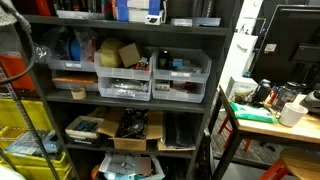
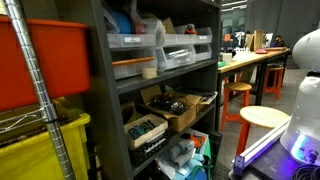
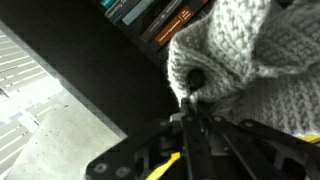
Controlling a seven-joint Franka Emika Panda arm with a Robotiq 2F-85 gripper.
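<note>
My gripper moves farther in toward the books next and releases the knitted toy animal (image 3: 240,50), as the books lie beyond it, toward the top in the wrist view.
In the wrist view my gripper (image 3: 188,112) has its two black fingers pressed together. The tips pinch the edge of a grey knitted toy animal (image 3: 240,50), which fills the upper right of that view. The toy animal hangs in front of a dark shelf board (image 3: 90,70), with books or boxes (image 3: 150,18) behind it. A yellow bin shows past the gripper's base. The knitted toy animal also shows at the top left of the first exterior view.
A dark shelving unit (image 1: 215,95) holds clear plastic drawers (image 1: 125,85) and cardboard boxes (image 1: 130,128); it also shows in the other exterior view (image 2: 110,90). Yellow bins (image 2: 40,150) and a red bin (image 2: 45,65) stand beside it. A workbench (image 1: 265,118) and stools (image 2: 262,118) are nearby.
</note>
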